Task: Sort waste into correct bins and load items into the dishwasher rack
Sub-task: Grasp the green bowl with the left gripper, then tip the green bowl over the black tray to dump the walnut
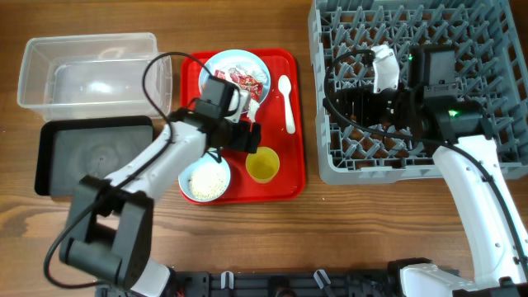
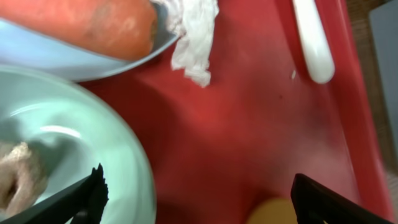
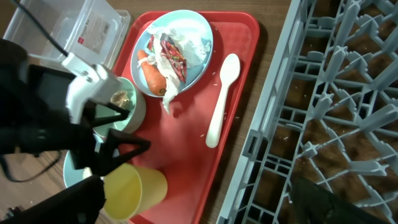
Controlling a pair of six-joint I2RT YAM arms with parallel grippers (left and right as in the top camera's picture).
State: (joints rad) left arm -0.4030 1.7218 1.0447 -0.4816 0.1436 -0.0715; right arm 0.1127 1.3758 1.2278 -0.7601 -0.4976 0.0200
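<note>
The pale green bowl's rim [image 2: 149, 185] lies between my fingers, toward the left in my left gripper's wrist view. I will move my left gripper to that side and close it on the bowl's rim.
On the red tray [image 1: 293, 186] a pale blue plate [image 1: 233, 64] holds a red-and-white wrapper [image 1: 246, 80], crumpled white paper [image 2: 196, 31] and an orange carrot piece [image 2: 81, 22]. A white spoon [image 1: 285, 99] lies to its right. My left gripper [image 1: 246, 136] is open and low over the tray. In its wrist view [image 2: 202, 199] one finger is over a pale green bowl [image 2: 74, 124] holding a brown lump [image 2: 18, 174], the other by the yellow cup [image 1: 262, 166]. A second bowl holds rice [image 1: 205, 180]. My right gripper [image 1: 337, 97] is open and empty over the grey rack [image 1: 495, 33].
The clear tub [image 1: 91, 74] stands at the far left, with the black tray [image 1: 91, 157] in front of it. The rack's upright pegs [image 3: 329, 93] rise right of the red tray's edge [image 3: 249, 74]. The left arm [image 3: 37, 124] reaches over the tray's left side.
</note>
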